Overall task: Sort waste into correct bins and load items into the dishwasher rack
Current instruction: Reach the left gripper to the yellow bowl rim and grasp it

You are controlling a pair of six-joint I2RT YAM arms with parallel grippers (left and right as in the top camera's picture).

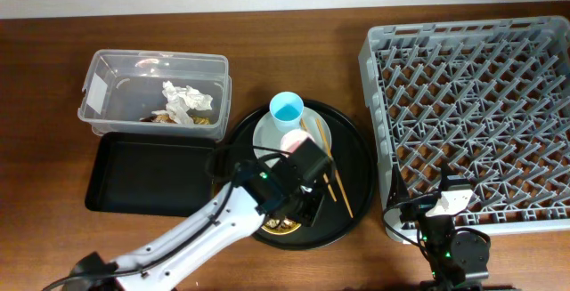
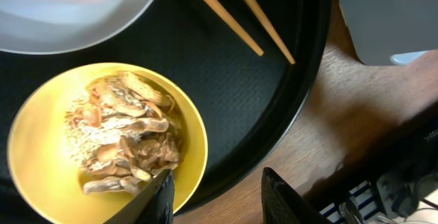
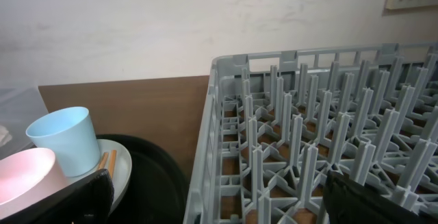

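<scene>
The yellow bowl's rim (image 2: 198,169) is already under my left gripper's open fingers, so I will next lower them onto it, one inside and one outside.
The yellow bowl (image 2: 34,142) holds beige-brown food scraps (image 2: 123,138) and stands on the round black tray (image 2: 274,66). My left gripper (image 2: 222,200) hovers partly closed over the bowl's near rim, one finger above the bowl and the other above the round black tray. From overhead, that gripper (image 1: 303,204) hides most of the bowl (image 1: 280,226). The pale plate (image 1: 267,135) carries the blue cup (image 1: 287,109) and the pink cup (image 1: 292,141), with the chopsticks (image 1: 329,171) beside them. My right gripper (image 3: 215,203) stands wide open and empty at the grey rack's (image 3: 308,135) near left corner.
A clear tub (image 1: 98,68) at the back left holds a white napkin (image 1: 185,97) and a brown wrapper (image 1: 163,116). A shallow black tray (image 1: 151,175) lies in front of it. The rack (image 1: 472,104) fills the table's right side.
</scene>
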